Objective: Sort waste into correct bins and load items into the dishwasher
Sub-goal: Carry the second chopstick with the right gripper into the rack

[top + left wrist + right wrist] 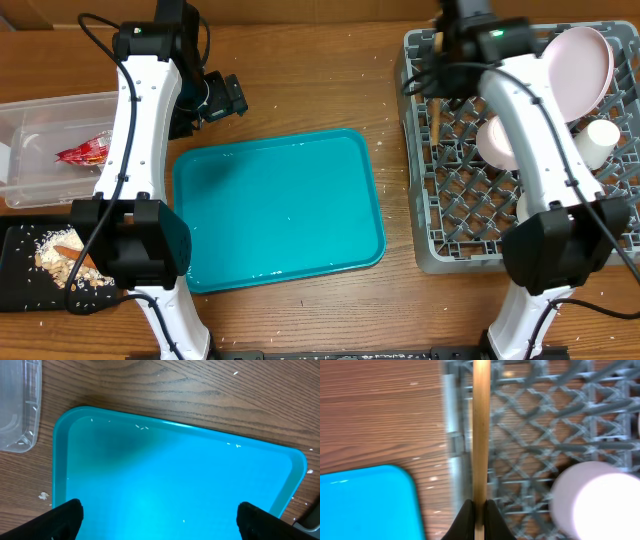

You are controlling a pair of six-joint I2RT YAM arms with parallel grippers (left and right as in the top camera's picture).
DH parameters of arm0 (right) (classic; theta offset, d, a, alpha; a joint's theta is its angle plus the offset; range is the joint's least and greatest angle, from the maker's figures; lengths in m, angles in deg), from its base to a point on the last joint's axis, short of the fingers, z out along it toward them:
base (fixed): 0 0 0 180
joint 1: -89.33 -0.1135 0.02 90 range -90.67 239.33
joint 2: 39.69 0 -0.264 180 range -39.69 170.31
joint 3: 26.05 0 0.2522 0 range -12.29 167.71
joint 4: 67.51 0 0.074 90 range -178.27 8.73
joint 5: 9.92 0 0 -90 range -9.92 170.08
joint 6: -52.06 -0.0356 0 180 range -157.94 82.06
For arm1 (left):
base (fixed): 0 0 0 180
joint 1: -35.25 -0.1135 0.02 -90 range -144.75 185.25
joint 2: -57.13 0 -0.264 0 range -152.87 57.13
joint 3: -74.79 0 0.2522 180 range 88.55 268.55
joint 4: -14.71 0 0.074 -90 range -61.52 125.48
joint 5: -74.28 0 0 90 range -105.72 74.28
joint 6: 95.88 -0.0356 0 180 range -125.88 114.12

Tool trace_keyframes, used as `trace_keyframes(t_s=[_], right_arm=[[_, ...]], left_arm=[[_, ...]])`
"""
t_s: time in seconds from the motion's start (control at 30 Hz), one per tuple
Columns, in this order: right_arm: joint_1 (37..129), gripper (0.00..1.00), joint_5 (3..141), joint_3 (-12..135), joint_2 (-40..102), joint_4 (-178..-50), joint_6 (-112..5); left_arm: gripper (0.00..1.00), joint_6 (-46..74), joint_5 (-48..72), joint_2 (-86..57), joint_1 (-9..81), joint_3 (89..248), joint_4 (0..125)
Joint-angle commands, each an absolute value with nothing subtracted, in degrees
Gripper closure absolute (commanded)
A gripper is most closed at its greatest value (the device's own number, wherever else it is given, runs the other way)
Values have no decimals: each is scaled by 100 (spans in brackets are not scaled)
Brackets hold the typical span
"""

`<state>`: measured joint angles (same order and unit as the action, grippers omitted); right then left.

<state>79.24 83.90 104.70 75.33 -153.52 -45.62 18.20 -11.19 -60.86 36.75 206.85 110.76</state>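
Note:
My right gripper lowers the chopsticks next onto the part of the rack between the pale bowl and the rack's edge by the teal tray point(175, 475), as it is free.
My right gripper point(480, 512) is shut on the wooden chopsticks point(480, 435) and holds them over the left edge of the grey dish rack point(440, 225); in the overhead view this gripper point(440, 75) is at the rack's far left. Pale pink plates point(580, 60), a bowl point(497, 142) and a white cup point(603, 138) stand in the rack. My left gripper point(160, 522) is open and empty above the teal tray point(175, 475). The red wrapper point(85, 151) lies in the clear tub point(40, 110). Beige scraps point(55, 262) and an orange stick point(70, 247) lie on the black tray point(15, 250). No tissue can be made out.
The teal tray point(280, 210) lies in the middle of the table, bare except for a few crumbs. The clear tub's corner point(20, 410) shows beside it in the left wrist view. A pale bowl point(595, 502) sits in the rack point(545, 435) right of the chopsticks.

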Motion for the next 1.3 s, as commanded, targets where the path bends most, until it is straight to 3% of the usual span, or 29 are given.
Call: trace_keyframes(t_s=[0.0, 0.33, 0.4, 0.47, 0.57, 0.63, 0.9, 1.27], right_arm=[[8151, 96, 8228, 10395, 7625, -15212, -4149], [8254, 96, 7985, 10151, 8054, -14902, -4048], [8254, 91, 7990, 10140, 8067, -14889, -4046], [8254, 74, 7988, 10137, 8067, -14889, -4048], [8254, 40, 7990, 10137, 8067, -14904, -4075], [8254, 35, 7990, 10140, 8067, -14952, -4136], [8254, 40, 7988, 10146, 7857, -15243, -4796], [8252, 59, 7972, 10140, 6580, -16727, -5937]], left_arm=[[0, 1901, -1077, -6023, 3714, 20639, 11071], [0, 1901, -1077, -6023, 3714, 20639, 11071], [0, 1901, -1077, -6023, 3714, 20639, 11071], [0, 1901, -1077, -6023, 3714, 20639, 11071], [0, 1901, -1080, -6023, 3714, 20639, 11071], [0, 1901, -1077, -6023, 3714, 20639, 11071], [0, 1901, -1077, -6023, 3714, 20639, 11071], [0, 1901, -1077, -6023, 3714, 20639, 11071]])
